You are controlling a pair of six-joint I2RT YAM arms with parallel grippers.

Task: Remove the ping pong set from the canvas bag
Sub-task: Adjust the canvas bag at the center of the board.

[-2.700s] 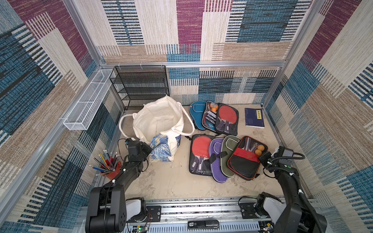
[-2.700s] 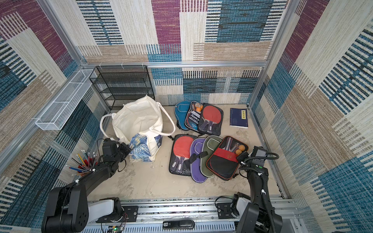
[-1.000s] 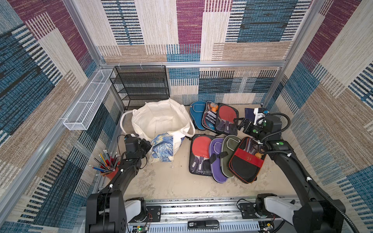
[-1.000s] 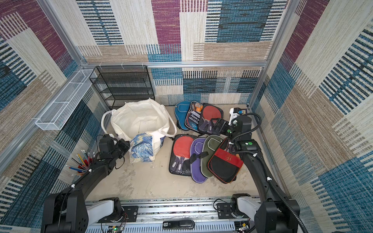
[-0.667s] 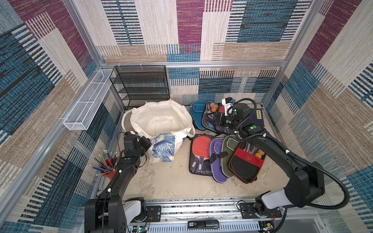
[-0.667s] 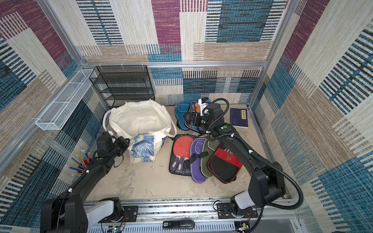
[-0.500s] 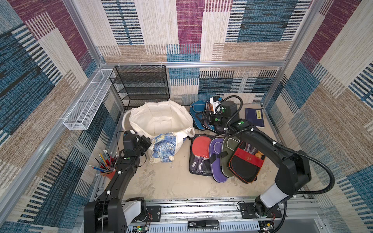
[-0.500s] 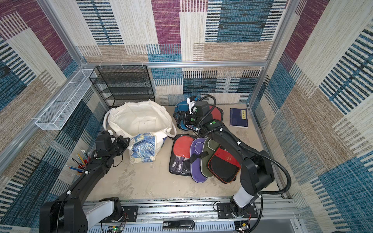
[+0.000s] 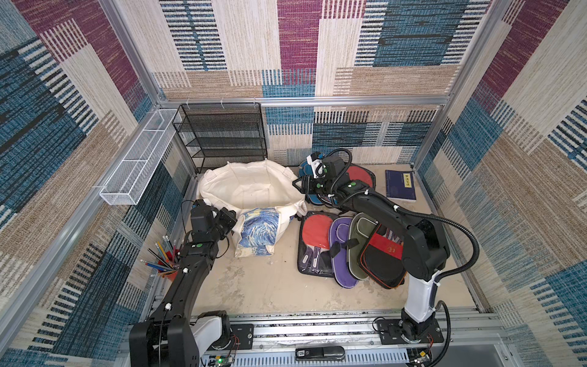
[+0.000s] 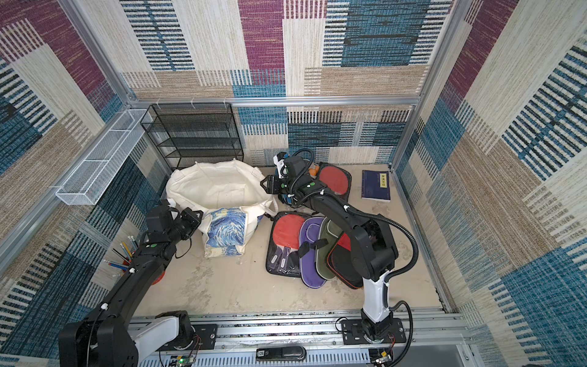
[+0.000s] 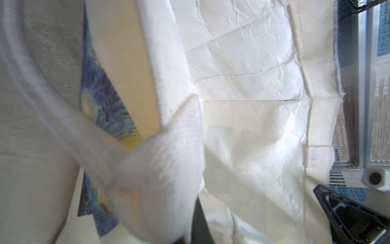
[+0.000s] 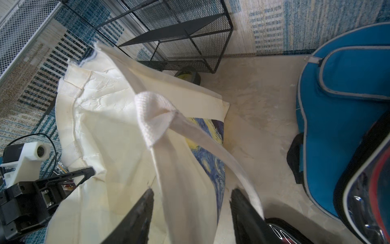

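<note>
The left gripper lifts the held rim [image 9: 238, 215] [image 11: 164, 175] outward toward the black mesh shelf next and lets go of the cloth, since only pale lining shows inside the bag.
The cream canvas bag [image 9: 251, 190] [image 10: 219, 187] stands at the middle left with its mouth wide open. Only pale lining shows inside, and its starry print [image 9: 259, 228] faces the front. My left gripper [image 9: 233, 219] [image 10: 198, 219] is shut on the bag's left rim by a handle, and cloth covers its fingers [image 11: 198, 219]. My right gripper [image 9: 297, 186] [image 12: 192, 191] straddles the right rim, jaws apart, with the cloth between them untouched. Several ping pong sets [image 9: 313, 235] [image 10: 287, 235] lie on the table right of the bag. No set shows inside the bag.
A black mesh shelf [image 9: 222, 136] stands behind the bag, with a white wire basket [image 9: 136, 159] on the left wall. A pencil cup [image 9: 165, 257] sits by my left arm. A blue notebook [image 9: 401, 185] lies at the back right, and a blue paddle case [image 12: 346, 109] beside my right gripper.
My right arm swung from the back right across the paddle cases to the bag's right rim, and its jaws have opened. My left gripper kept its hold, and the bag's mouth spread wider.
</note>
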